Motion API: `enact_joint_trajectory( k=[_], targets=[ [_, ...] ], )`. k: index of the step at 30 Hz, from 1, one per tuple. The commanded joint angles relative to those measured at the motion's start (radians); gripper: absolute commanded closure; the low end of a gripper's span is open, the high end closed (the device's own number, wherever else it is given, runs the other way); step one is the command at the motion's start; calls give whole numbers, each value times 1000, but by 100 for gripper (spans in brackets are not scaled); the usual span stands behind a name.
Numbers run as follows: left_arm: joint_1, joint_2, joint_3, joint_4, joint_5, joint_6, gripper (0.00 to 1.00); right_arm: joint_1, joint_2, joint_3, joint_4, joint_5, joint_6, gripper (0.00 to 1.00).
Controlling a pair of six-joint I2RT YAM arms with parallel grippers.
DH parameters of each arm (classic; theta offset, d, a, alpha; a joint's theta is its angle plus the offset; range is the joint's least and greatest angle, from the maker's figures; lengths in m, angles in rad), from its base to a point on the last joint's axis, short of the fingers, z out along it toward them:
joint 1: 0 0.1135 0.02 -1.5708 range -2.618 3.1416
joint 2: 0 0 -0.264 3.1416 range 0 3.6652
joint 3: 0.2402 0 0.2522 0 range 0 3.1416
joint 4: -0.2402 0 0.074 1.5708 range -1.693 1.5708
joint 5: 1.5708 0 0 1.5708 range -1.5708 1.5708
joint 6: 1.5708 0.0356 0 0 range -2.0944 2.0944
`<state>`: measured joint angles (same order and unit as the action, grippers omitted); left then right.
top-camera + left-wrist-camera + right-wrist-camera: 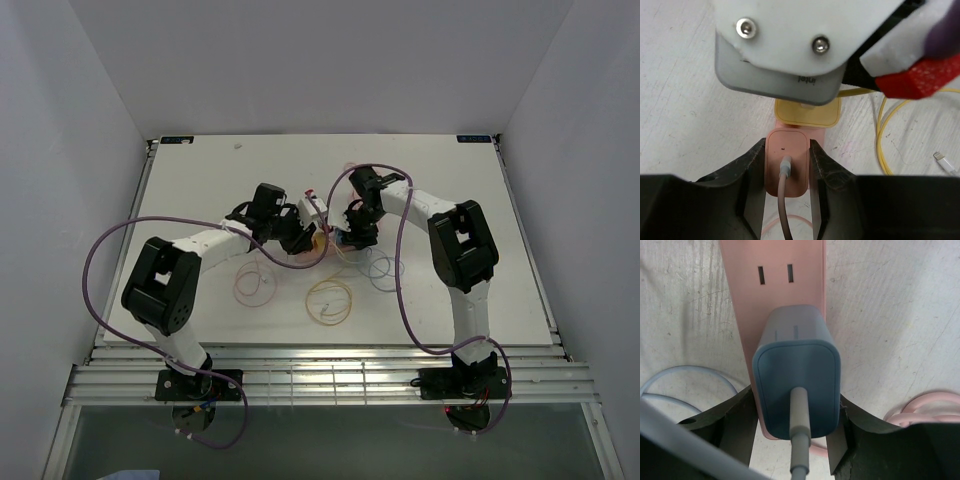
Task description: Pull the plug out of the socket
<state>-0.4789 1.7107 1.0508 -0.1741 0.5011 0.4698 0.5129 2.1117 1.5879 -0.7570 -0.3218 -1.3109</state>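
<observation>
The left gripper lifts the pink plug (786,162) next, moves across, lowers and releases it. Bare tabletop lies to the left of that gripper in the top view.
The pink power strip (775,290) lies on the white table, with one free outlet showing. A blue plug (797,385) with a grey cord sits in it. My right gripper (797,412) is shut on the blue plug, one finger on each side. In the left wrist view a pink plug (786,162) with a pink cord sits in the strip (820,134), and a yellow plug (808,111) sits just beyond it. My left gripper (787,155) is shut on the pink plug. In the top view both grippers, left (297,233) and right (353,228), meet at the table's middle.
The strip's coiled pink cord (925,412) lies behind the blue plug. Loose cable loops lie in front of the grippers: pink (255,283), yellow (330,300), pale blue (380,265). The right wrist's camera housing (785,50) hangs close over the yellow plug. A white connector (945,162) lies at the right.
</observation>
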Motion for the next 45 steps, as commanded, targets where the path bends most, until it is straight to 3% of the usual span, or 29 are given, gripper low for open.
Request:
enact_joint_trajectory(
  k=[1,8,15,25,29,33,41,45],
  targets=[
    [11,-74,-43,-27,115,73,100,-8,57,-37,-85,132,48,92],
    [11,-77,-55,-36,50,73,100,-8,59,-37,-84,139,47,92],
    [11,-65,-31,77,-260,-103,100,-4,60,-34,-87,144,55,92],
    [11,-118,-74,137,-331,-152,100,-1,67,-28,-93,152,61,92],
    [11,-111,-67,113,-205,-109,100,-1,71,-28,-90,156,61,92],
    [11,-180,-126,201,64,-85,100,1,73,-29,-88,155,58,92],
    [16,-194,-138,266,218,-86,100,3,77,-26,-88,141,52,92],
    [16,-152,-89,208,182,-94,100,3,70,-26,-93,128,47,92]
  ],
)
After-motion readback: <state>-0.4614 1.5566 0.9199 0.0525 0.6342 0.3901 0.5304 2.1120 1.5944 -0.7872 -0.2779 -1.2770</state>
